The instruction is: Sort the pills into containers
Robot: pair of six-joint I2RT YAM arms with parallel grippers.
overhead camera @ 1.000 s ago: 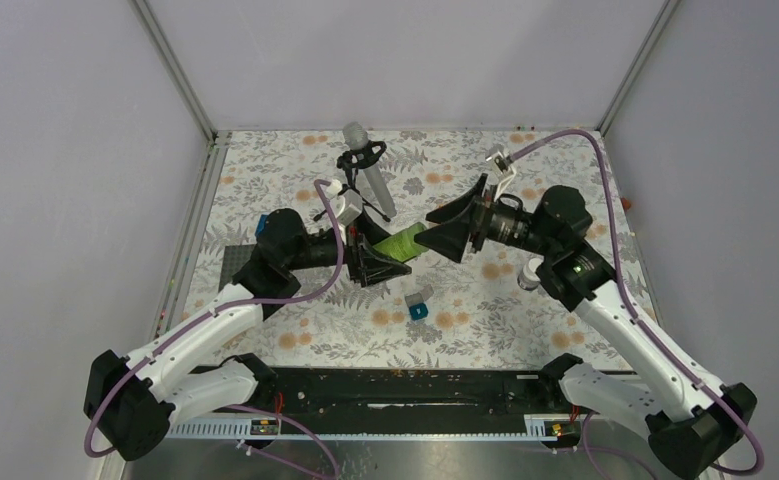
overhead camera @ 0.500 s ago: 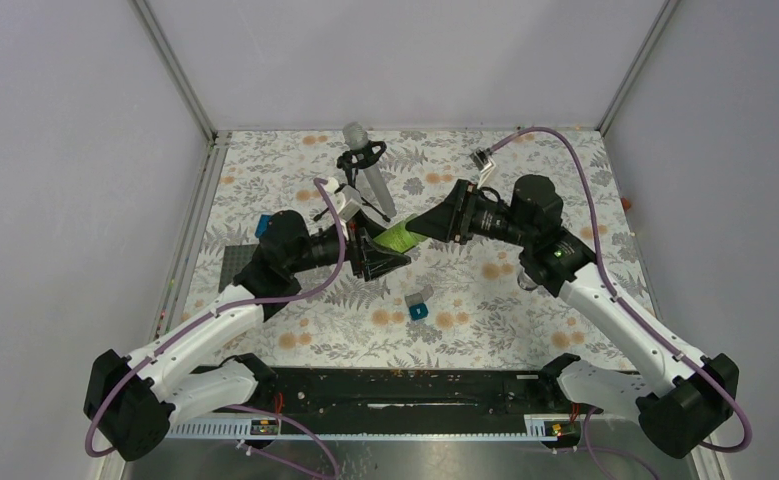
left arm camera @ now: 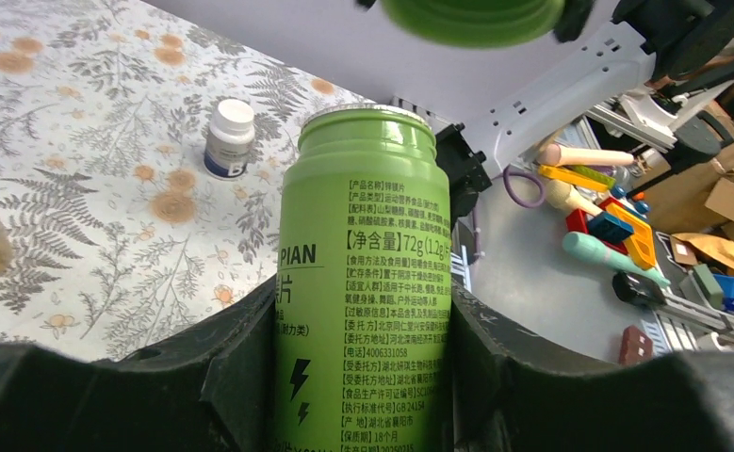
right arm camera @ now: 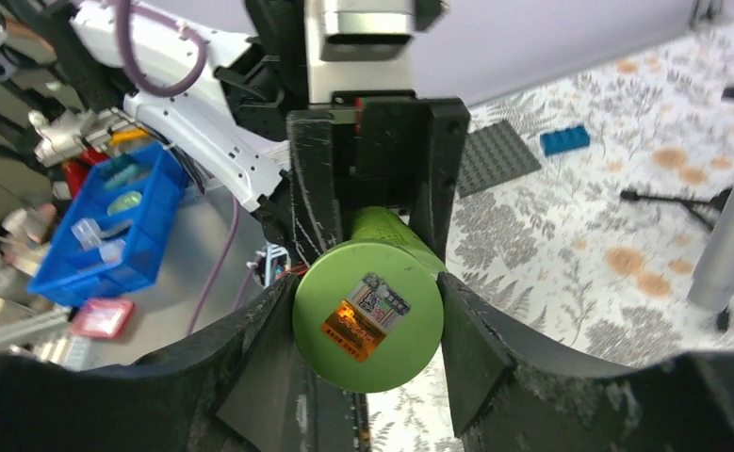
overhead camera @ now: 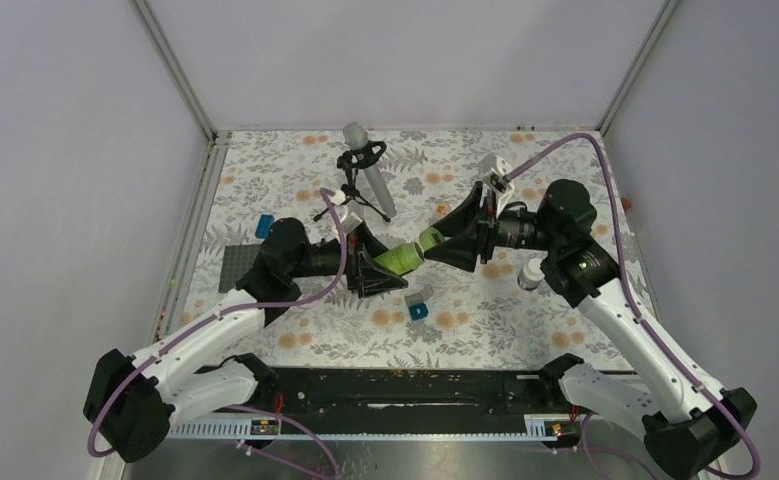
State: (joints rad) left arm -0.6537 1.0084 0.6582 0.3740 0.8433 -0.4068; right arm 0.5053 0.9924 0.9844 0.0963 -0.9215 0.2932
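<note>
The green cap [overhead camera: 431, 238] is off the bottle's neck, so my right gripper should next turn downward, sink to the bare cloth beside the small white bottle and release it.
A green pill bottle [overhead camera: 397, 258] lies level above the table's middle, and my left gripper [overhead camera: 380, 265] is shut on its body. In the left wrist view the bottle [left arm camera: 363, 282] stands between the two fingers with its neck bare. Its green cap [overhead camera: 431, 238] is off and sits a short way from the neck, with my right gripper [overhead camera: 445, 243] shut on it. The right wrist view shows the cap [right arm camera: 367, 315] face-on between the fingers, a sticker on its top, and the bottle [right arm camera: 391, 231] behind it. No loose pills show.
A small white bottle [overhead camera: 531, 272] stands on the floral cloth by the right arm. A little blue-capped container [overhead camera: 418, 308] lies below the grippers. A grey stand with a tube [overhead camera: 365, 170] is behind them. A blue brick [overhead camera: 264, 226] and grey baseplate [overhead camera: 235, 265] lie left.
My right gripper moved in open, shut on the cap, and drew back to the right with the cap off the bottle. The left gripper kept its hold and dropped slightly.
</note>
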